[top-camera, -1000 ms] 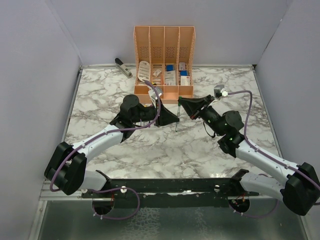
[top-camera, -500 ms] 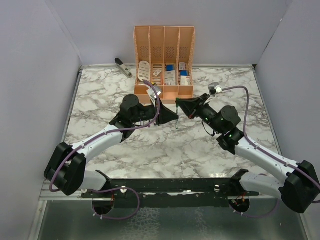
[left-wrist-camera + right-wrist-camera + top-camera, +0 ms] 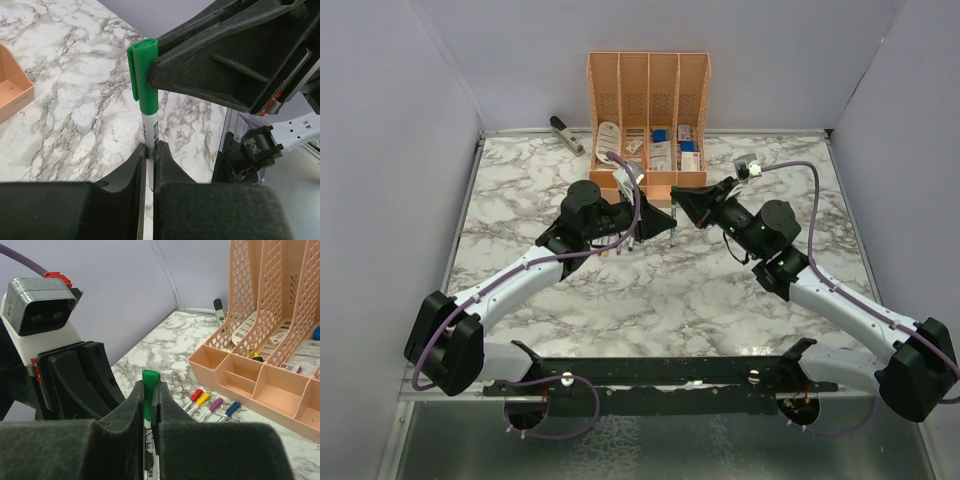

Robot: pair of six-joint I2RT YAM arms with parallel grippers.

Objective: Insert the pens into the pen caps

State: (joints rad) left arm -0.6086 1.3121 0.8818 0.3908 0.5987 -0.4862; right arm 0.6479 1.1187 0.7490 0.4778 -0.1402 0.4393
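I will next tilt my left gripper down and lower the green-capped pen onto the tabletop [image 3: 641,246] beside the blue pen. Then I will release it, since the other capped pens lie there.
My left gripper [image 3: 150,147] is shut on the white barrel of a pen [image 3: 149,127] and holds it upright above the table. A green cap [image 3: 144,70] sits on the pen's top end. My right gripper [image 3: 148,384] is shut on that green cap [image 3: 150,376], with the barrel [image 3: 150,445] showing below its fingers. In the top view the two grippers, left [image 3: 660,224] and right [image 3: 678,206], meet in front of the organizer. Several capped pens lie side by side on the table: red [image 3: 195,395], yellow [image 3: 202,399], magenta [image 3: 215,404] and blue [image 3: 232,408].
A peach desk organizer [image 3: 648,100] with mesh dividers stands at the back centre, its low front tray [image 3: 260,377] close to the capped pens. A thick marker [image 3: 566,133] lies at the back left. Grey walls close in the table on three sides.
Both grippers have moved a little back towards the organizer and closer together. The pen that hung below them earlier now shows less under the grippers.
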